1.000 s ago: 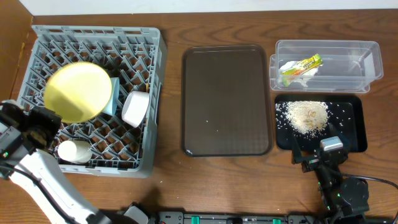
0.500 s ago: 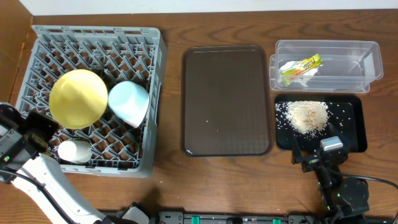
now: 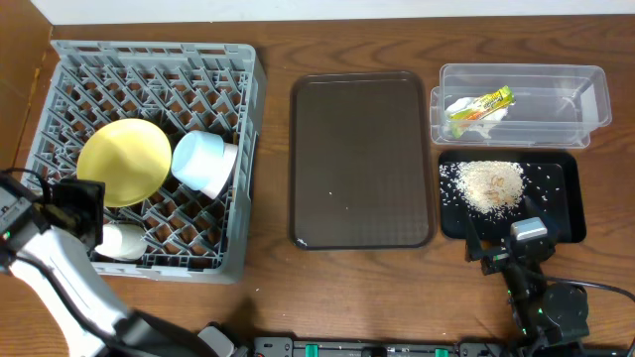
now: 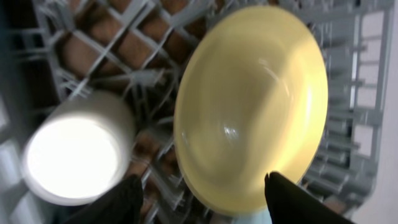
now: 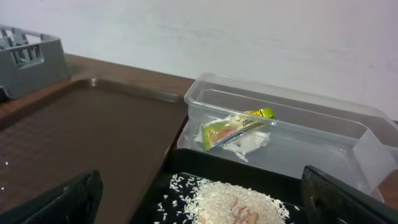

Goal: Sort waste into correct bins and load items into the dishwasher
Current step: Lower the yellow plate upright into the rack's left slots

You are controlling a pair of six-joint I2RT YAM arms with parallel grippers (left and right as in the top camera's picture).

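I should lower my left gripper next onto the yellow plate's near edge (image 3: 108,202) (image 4: 219,208) and close its fingers there, because that edge already shows between the open fingers.
The yellow plate (image 3: 124,162) leans among the pegs of the grey dishwasher rack (image 3: 159,50), with the blue bowl (image 3: 203,164) to its right and the white bowl (image 3: 121,241) below it. My left gripper (image 3: 84,203) hovers at the plate's near edge, open. In the left wrist view the plate (image 4: 249,106) and white bowl (image 4: 74,155) fill the frame, and neither dark finger (image 4: 121,199) touches them. The wrapper (image 3: 479,104) lies in the clear tub (image 3: 521,74) and the rice (image 3: 488,183) on the black tray (image 3: 566,198). My right gripper (image 3: 501,248) rests open at that tray's front edge.
A dark brown tray (image 3: 362,159) lies between the rack and the bins, with a few stray grains on it. A white wall (image 5: 249,37) runs behind the table. The rack's tall side wall (image 3: 250,178) faces the brown tray.
The left jaws have opened and let go of the yellow plate, which has sunk from higher up, already tilted with its face up, to leaning lower in the rack. The blue bowl now shows fully. The right arm has not moved.
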